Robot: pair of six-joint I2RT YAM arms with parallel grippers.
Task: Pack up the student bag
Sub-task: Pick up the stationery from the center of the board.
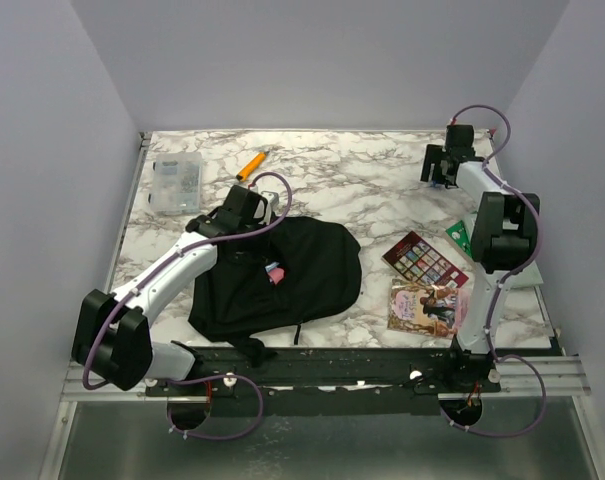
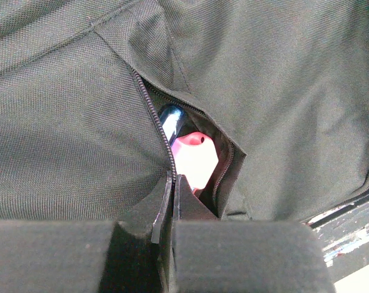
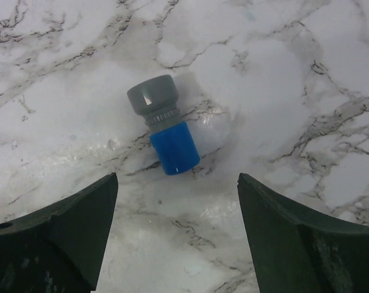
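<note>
The right gripper moves down onto the blue end of the small cylinder (image 1: 437, 184) (image 3: 175, 148) below the open fingers next, since that end sits nearest the fingers.
The student bag (image 1: 312, 280) is a black fabric backpack lying flat at the table's front middle. Its pocket is unzipped (image 2: 190, 131), and a pink object (image 2: 195, 157) and a dark blue tip (image 2: 171, 116) show inside. My left gripper (image 2: 172, 183) is shut on the zipper edge of that pocket opening and reaches onto the bag from the left (image 1: 262, 248). At the back right corner, my right gripper (image 3: 177, 183) hovers open (image 1: 440, 172) over the marble. A small blue cylinder with a grey cap (image 3: 163, 126) lies just beyond its fingertips, untouched.
A clear plastic box (image 1: 175, 183) and an orange marker (image 1: 250, 165) lie at the back left. Two picture books (image 1: 424, 260) (image 1: 427, 305) and a green item (image 1: 460, 235) lie to the right of the bag, near the right arm's base.
</note>
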